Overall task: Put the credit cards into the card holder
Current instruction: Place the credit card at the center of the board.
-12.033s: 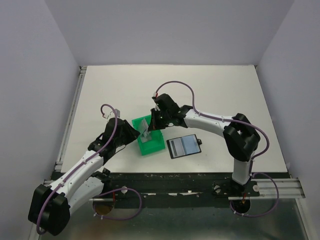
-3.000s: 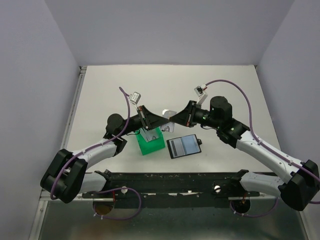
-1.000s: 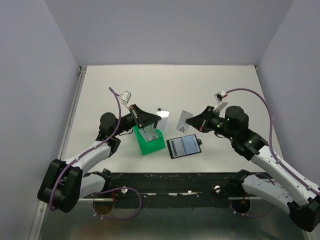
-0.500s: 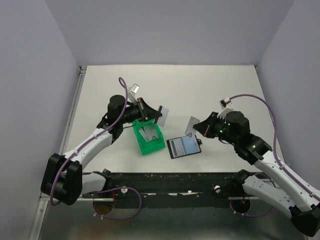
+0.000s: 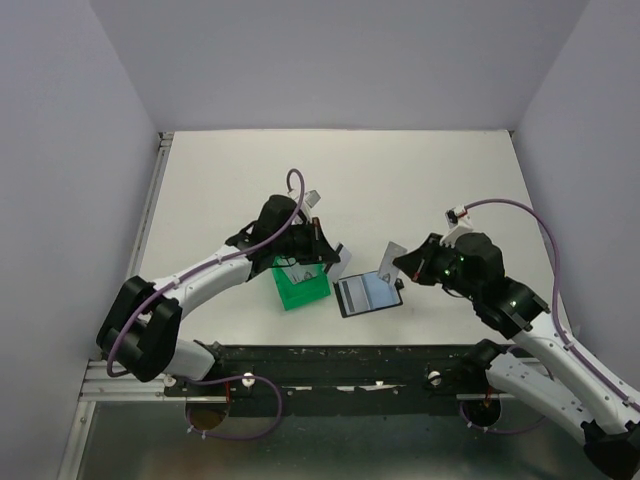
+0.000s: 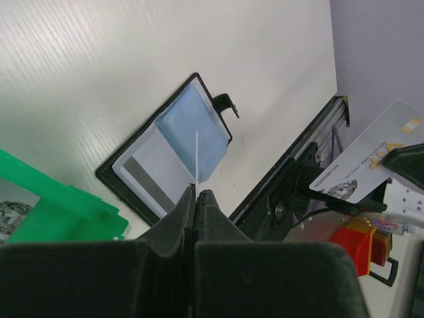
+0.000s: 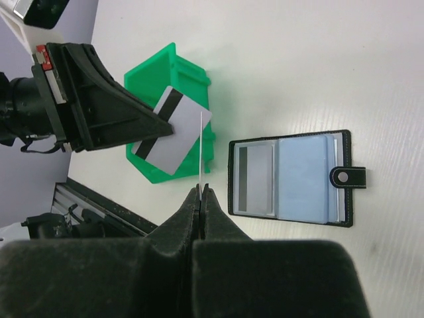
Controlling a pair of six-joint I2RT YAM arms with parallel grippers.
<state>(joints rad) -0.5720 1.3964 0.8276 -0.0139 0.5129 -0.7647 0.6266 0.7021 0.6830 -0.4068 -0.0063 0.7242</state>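
Next my left gripper will lower and push the green bin away, then return with the card to the holder's striped end (image 5: 351, 296) (image 6: 152, 182).
The card holder (image 5: 367, 293) lies open on the table, black-edged, with a grey striped panel and pale blue ones showing inside (image 7: 288, 180). My left gripper (image 5: 328, 258) hovers between the green bin and the holder, shut on a credit card (image 7: 171, 136) that has a black stripe. In the left wrist view that card is edge-on (image 6: 197, 159) above the holder (image 6: 169, 162). My right gripper (image 5: 402, 264) hangs high above the holder's far edge, shut on a second credit card (image 5: 390, 255), which appears edge-on (image 7: 200, 149) in its own view and as a white card (image 6: 374, 162) in the left wrist view.
A green bin (image 5: 300, 282) stands left of the holder, with something silvery inside (image 6: 10, 212). The black rail (image 5: 350, 355) runs along the table's near edge. Purple cables loop over both arms.
My left gripper has swung right, from the bin's left side to beside the holder. My right gripper has moved well out to the right and up with its card.
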